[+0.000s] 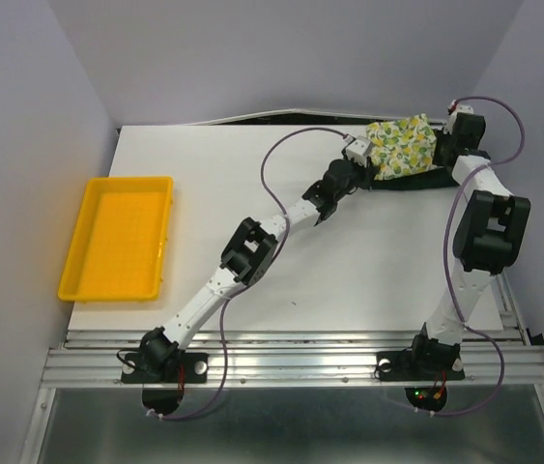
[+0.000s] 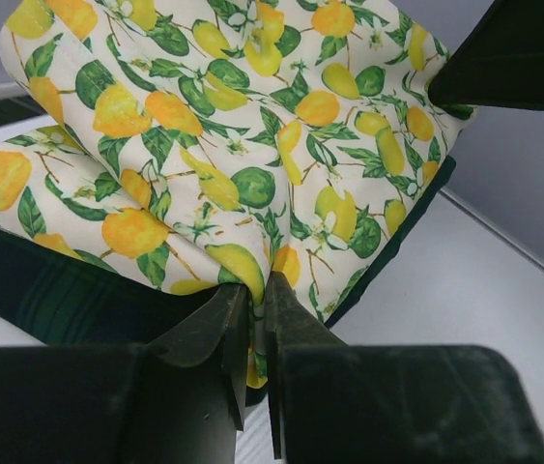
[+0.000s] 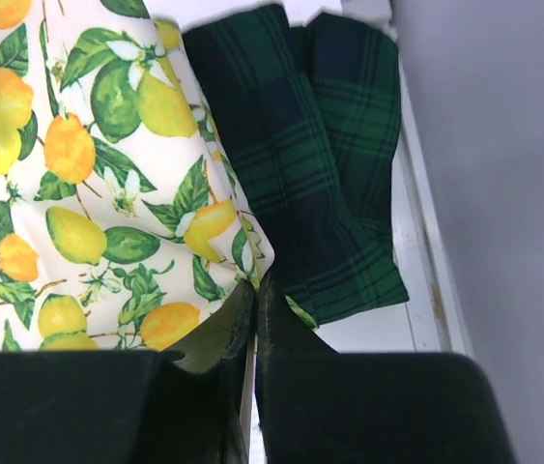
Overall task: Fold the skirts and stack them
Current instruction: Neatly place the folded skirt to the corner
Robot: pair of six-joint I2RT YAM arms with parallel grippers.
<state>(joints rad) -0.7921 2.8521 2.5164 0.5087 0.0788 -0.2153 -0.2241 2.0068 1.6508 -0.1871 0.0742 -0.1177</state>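
My right gripper is above the plaid skirt's near edge [image 1: 437, 178] [image 3: 322, 290] and will come down onto it. It will let go of the lemon skirt's corner there, since that corner hangs lifted.
The lemon-print skirt [image 1: 402, 145] hangs lifted at the table's far right, over the dark plaid skirt [image 1: 424, 179], which lies flat on the table. My left gripper [image 1: 366, 159] is shut on the lemon skirt's [image 2: 223, 155] near left edge, with cloth pinched between its fingers [image 2: 296, 319]. At the far right corner my right gripper [image 1: 445, 135] is shut on the same lemon skirt [image 3: 88, 193]. The plaid skirt [image 3: 310, 164] lies folded beneath it, close to the table's right edge, and shows as a dark band [image 2: 69, 290] in the left wrist view.
A yellow plastic tray [image 1: 119, 237] sits at the table's left side. The back wall stands just behind the skirts, and the right wall [image 3: 503, 174] runs close beside the plaid skirt. The white table [image 1: 281, 261] spreads between the tray and the arms.
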